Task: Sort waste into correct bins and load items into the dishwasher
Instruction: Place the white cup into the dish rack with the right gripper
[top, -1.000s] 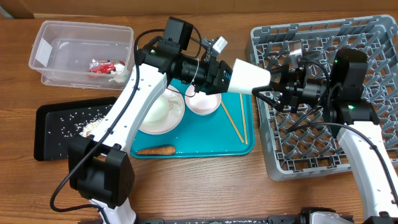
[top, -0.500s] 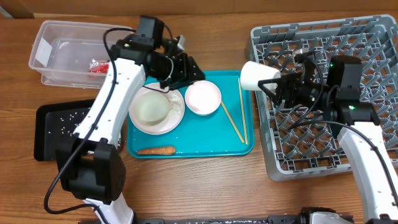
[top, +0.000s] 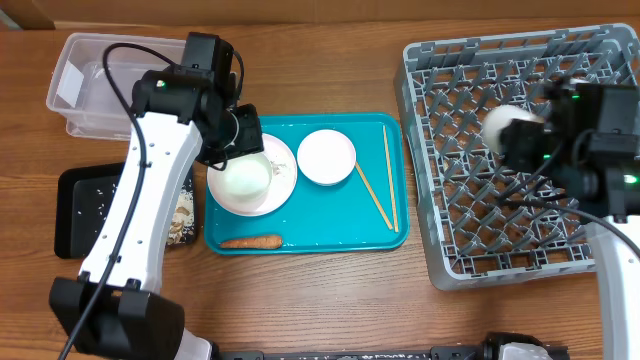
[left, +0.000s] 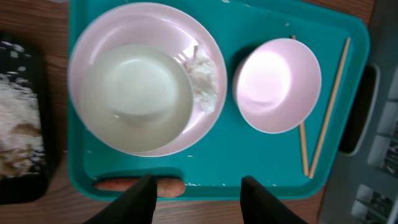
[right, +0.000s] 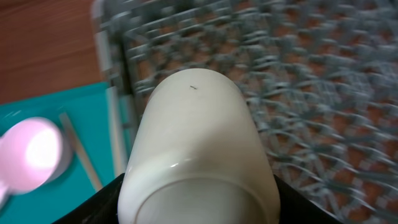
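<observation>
The right gripper will next bring the cup (top: 503, 133) back, across and down to the rack's side away from the tray, which is below the gripper and to its right in the overhead view.
My right gripper (top: 528, 145) is shut on the small white cup (top: 503, 133) and holds it on its side above the grey dish rack (top: 480, 235). The cup (right: 199, 137) fills the right wrist view, with the rack (right: 311, 68) blurred behind it. My left gripper (top: 243, 150) is open and empty above the white plate (top: 287, 180), which carries a bowl (left: 134, 96) and crumpled paper (left: 202, 71). In the left wrist view its fingers (left: 202, 202) straddle the teal tray's front rim by the carrot (left: 168, 185). A second bowl (left: 277, 84) and chopsticks (left: 323, 118) lie on the tray.
The teal tray (top: 330, 235) sits mid-table. The black tray (top: 80, 210), with rice and scraps (top: 180, 215), lies at the left. The clear tub (top: 75, 60) stands at the back left, partly hidden by my left arm. The rack fills the right side.
My left gripper has let go of the cup and swung back left over the plate. My right gripper has carried the cup right, from the rack's edge to over the rack.
</observation>
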